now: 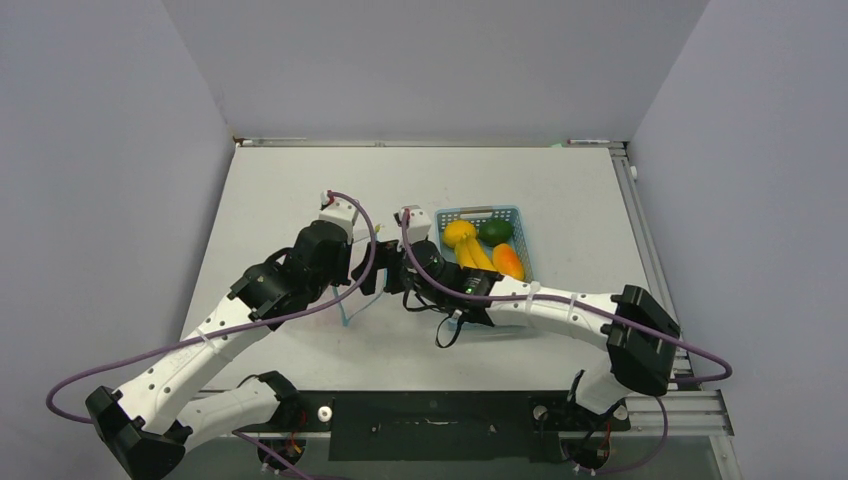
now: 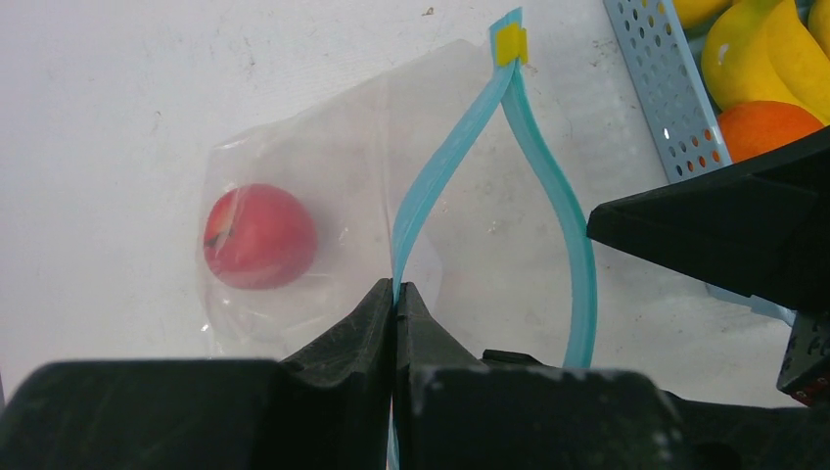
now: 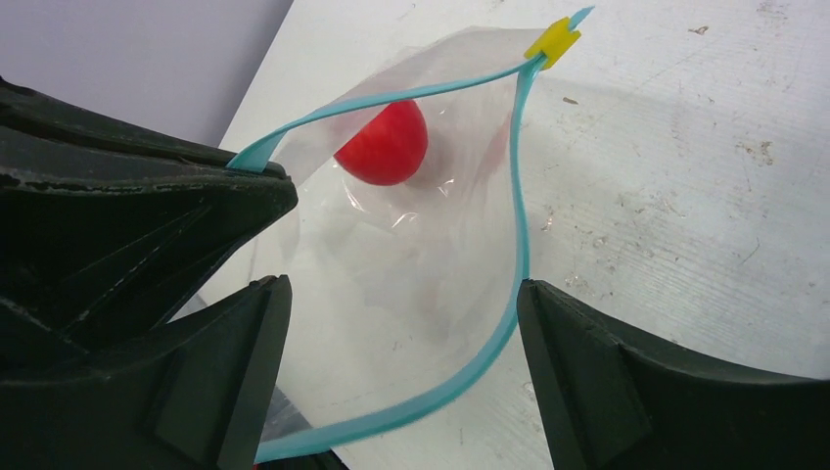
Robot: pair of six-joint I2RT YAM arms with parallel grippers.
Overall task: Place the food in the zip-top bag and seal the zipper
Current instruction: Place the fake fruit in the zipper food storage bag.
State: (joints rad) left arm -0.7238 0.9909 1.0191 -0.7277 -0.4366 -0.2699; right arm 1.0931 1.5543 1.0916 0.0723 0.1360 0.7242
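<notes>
My right gripper is going toward the right in the top view next and down into the basket onto the orange, because the orange is still outside the bag (image 2: 323, 147).
The clear zip-top bag (image 2: 323, 147) lies on the white table with a red apple (image 2: 259, 235) inside. Its teal zipper (image 2: 440, 166) is spread open, with a yellow slider (image 2: 509, 44) at the far end. My left gripper (image 2: 395, 294) is shut on one lip of the zipper and holds it up. My right gripper (image 3: 403, 294) is open and empty at the bag's mouth (image 3: 411, 264), its right finger (image 3: 568, 343) touching the other zipper lip (image 3: 519, 225). The apple (image 3: 384, 145) shows through the mouth. The remaining fruits, an orange, two yellow fruits, a green (image 1: 459, 232) fruit (image 1: 496, 230), bananas (image 1: 475, 255) and mango (image 1: 508, 262), sit in the basket.
The light-blue lattice basket (image 1: 480, 213) stands just right of the bag, close to both grippers (image 1: 358, 285) (image 1: 390, 272); its wall (image 2: 666, 98) is in the left wrist view. Grey walls enclose the table on three sides.
</notes>
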